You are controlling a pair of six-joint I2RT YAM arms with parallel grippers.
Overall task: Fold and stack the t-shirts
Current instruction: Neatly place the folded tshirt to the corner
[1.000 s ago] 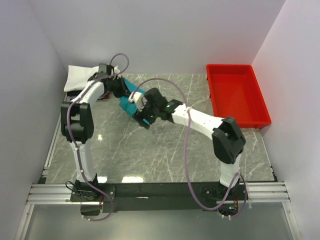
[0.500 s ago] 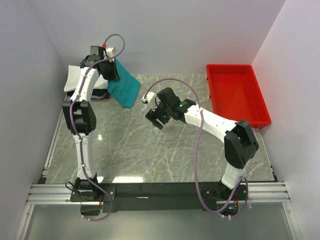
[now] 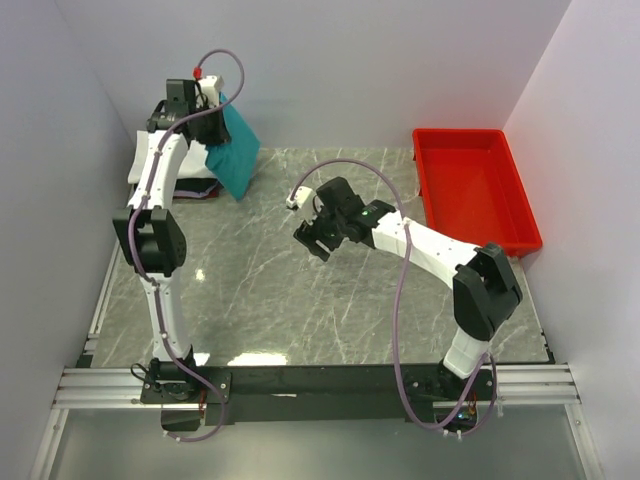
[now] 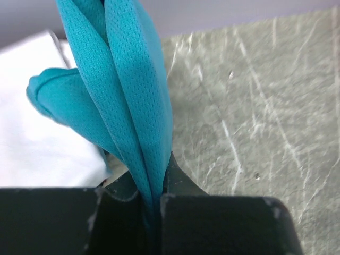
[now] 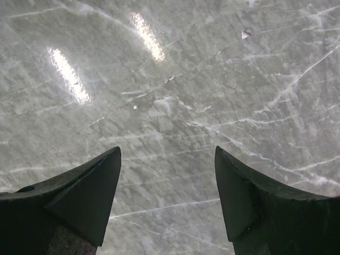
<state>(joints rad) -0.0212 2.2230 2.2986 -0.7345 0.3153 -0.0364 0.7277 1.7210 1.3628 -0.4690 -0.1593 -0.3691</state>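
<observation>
The robot's left gripper will next sweep across and down to release the teal cloth [image 4: 133,95], because the white t-shirt [image 4: 42,127] lies below the gripper, to the gripper's left in the top view.
The teal-blue t-shirt [image 3: 234,152] hangs folded from my left gripper [image 3: 212,125], which is raised at the far left, beside the shirt pile. In the left wrist view, the left gripper [image 4: 156,186] is shut on the teal cloth [image 4: 133,95]. The white t-shirt [image 3: 150,160] tops that pile and also shows below in the left wrist view [image 4: 42,138]. A dark and red edge [image 3: 200,190] shows under it. My right gripper [image 3: 310,235] is open and empty, low over the bare marble mid-table, as the right wrist view [image 5: 167,154] shows.
A red plastic tray [image 3: 475,190] stands at the far right of the marble table [image 3: 300,300]. White walls close in the left, back and right sides. The shirt pile sits in the far left corner.
My left gripper has lifted the teal shirt up and to the left, towards the pile. My right gripper has let go of it and drawn back to the right.
</observation>
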